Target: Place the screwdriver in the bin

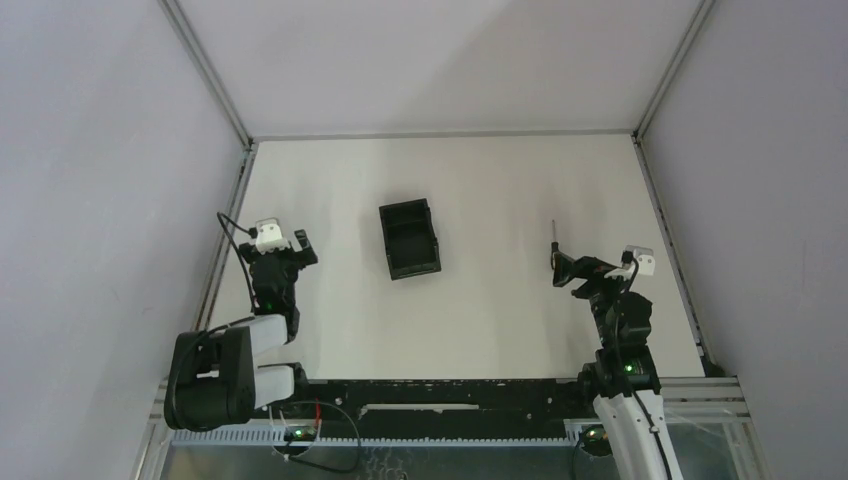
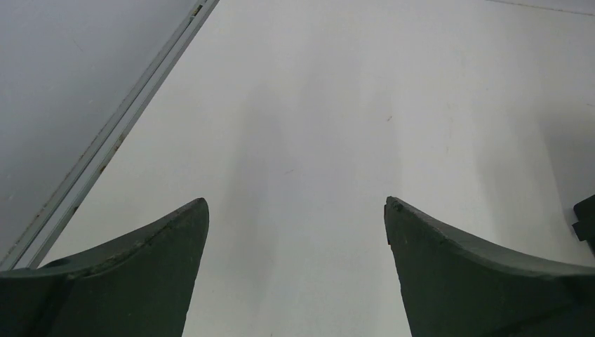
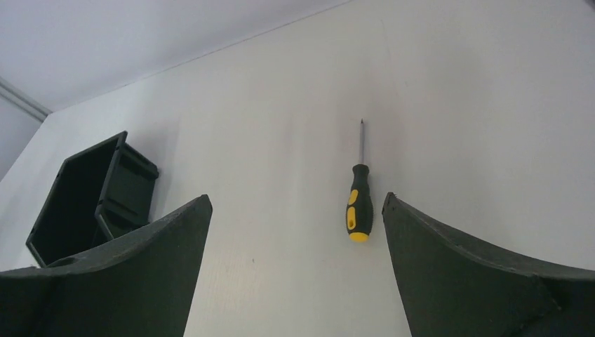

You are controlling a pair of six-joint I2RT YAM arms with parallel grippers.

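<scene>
The right gripper moves outward next, then lowers its open fingers astride the screwdriver handle's stem end (image 1: 554,246) (image 3: 360,173), since the screwdriver lies flat on the tabletop below it.
The screwdriver (image 3: 358,203), black handle with yellow patches and a thin metal shaft, lies flat on the white table, tip pointing away. In the top view it (image 1: 553,240) lies right of centre, its handle partly hidden by my right gripper (image 1: 562,270). My right gripper (image 3: 295,203) is open and empty, above the table just short of the handle, which is close to the right finger. The bin (image 1: 409,238), a small black tray, stands at mid-table; it also shows at the left in the right wrist view (image 3: 91,196). My left gripper (image 1: 300,245) is open and empty, well left of the bin.
A metal frame rail (image 2: 119,133) runs along the table's left edge beside my left gripper. Grey walls enclose the table on three sides. A dark corner of the bin (image 2: 586,221) shows at the right edge of the left wrist view.
</scene>
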